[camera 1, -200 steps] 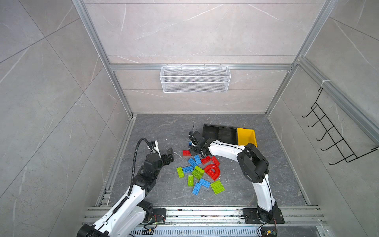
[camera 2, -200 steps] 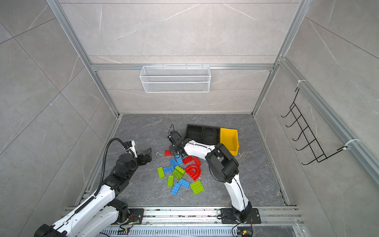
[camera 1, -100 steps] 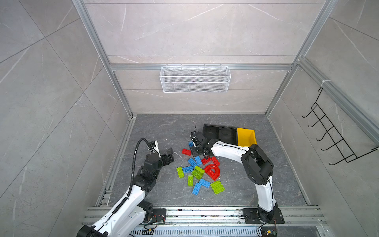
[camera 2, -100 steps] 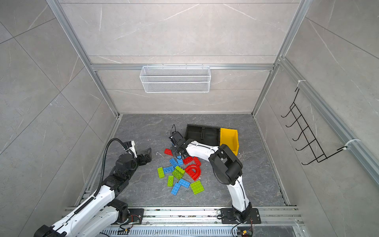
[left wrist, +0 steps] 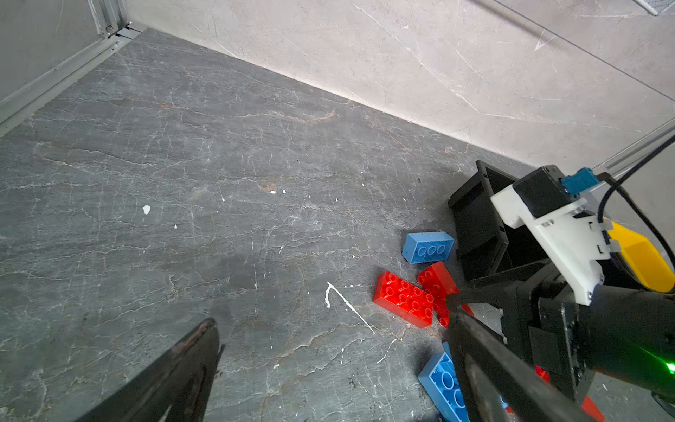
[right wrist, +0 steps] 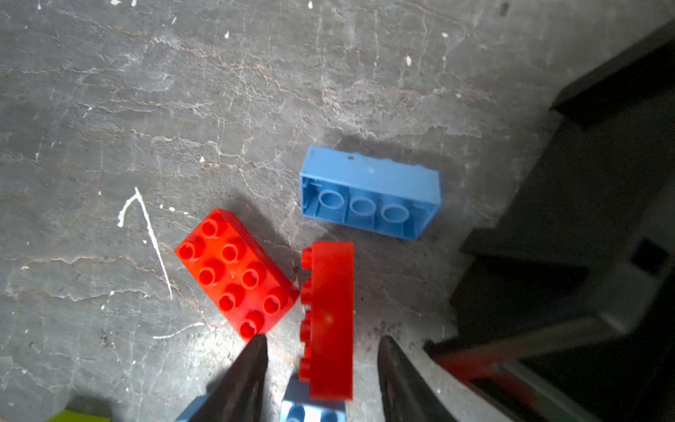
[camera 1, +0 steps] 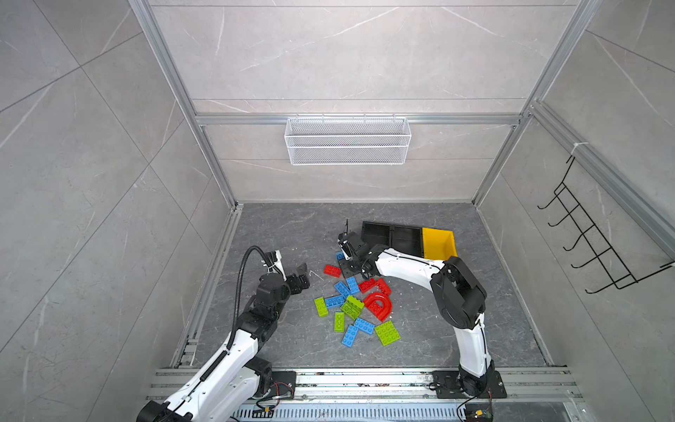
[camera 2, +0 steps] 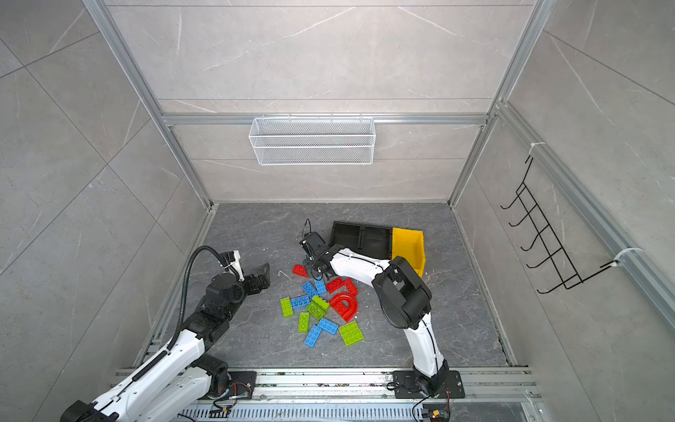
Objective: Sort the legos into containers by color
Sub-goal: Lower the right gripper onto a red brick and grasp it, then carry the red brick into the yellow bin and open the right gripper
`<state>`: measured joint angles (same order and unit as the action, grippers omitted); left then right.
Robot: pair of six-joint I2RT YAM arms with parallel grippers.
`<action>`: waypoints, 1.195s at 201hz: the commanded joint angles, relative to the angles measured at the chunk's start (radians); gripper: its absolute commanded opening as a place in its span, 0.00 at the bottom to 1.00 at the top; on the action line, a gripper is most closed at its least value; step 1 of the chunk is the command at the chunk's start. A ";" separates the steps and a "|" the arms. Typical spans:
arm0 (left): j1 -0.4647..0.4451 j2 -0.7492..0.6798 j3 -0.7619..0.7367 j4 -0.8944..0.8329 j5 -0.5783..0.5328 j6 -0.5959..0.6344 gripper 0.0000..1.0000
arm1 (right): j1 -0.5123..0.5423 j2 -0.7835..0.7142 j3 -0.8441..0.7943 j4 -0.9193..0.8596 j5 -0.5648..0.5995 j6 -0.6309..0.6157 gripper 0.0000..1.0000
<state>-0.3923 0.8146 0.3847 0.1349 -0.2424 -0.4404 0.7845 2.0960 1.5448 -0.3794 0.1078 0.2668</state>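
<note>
I can see a gap beside each gripper finger, so my right gripper next needs to come down with its fingers on either side of the red brick on its side (right wrist: 332, 344) and close on the brick's long sides.
Red, blue and green legos lie scattered mid-floor in both top views, with a red arch (camera 1: 378, 305) among them. My right gripper (right wrist: 321, 347) is open, low over the pile's far edge (camera 1: 349, 263). A red brick on its side (right wrist: 327, 318) sits between its fingertips, with a gap on each side. A flat red brick (right wrist: 235, 272) lies beside it, and a blue brick on its side (right wrist: 369, 192) lies beyond. My left gripper (left wrist: 330, 318) is open and empty, left of the pile (camera 1: 301, 276). Two black containers (camera 1: 392, 237) and a yellow container (camera 1: 438, 243) stand behind.
A white wire basket (camera 1: 347, 140) hangs on the back wall and a black hook rack (camera 1: 591, 252) on the right wall. Aluminium rails run along the floor's left edge (camera 1: 215, 270). The right arm's wrist (left wrist: 555, 226) fills the side of the left wrist view.
My right gripper's jaws have gone from shut to open, and that arm's elbow shifted slightly. The left arm has not visibly moved, but the flat red brick by my right gripper has turned slightly.
</note>
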 commanded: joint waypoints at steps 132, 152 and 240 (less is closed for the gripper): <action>0.003 -0.038 0.022 -0.003 -0.043 0.026 0.99 | -0.002 0.032 0.014 -0.024 -0.014 -0.040 0.29; 0.003 -0.038 0.021 0.000 -0.046 0.030 0.99 | -0.015 -0.033 -0.048 0.022 -0.027 -0.040 0.25; 0.004 -0.020 0.023 0.000 -0.043 0.020 0.99 | -0.052 -0.240 -0.210 0.109 -0.088 -0.015 0.18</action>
<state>-0.3923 0.7902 0.3847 0.1261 -0.2646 -0.4370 0.7437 1.9324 1.3804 -0.2935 0.0471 0.2348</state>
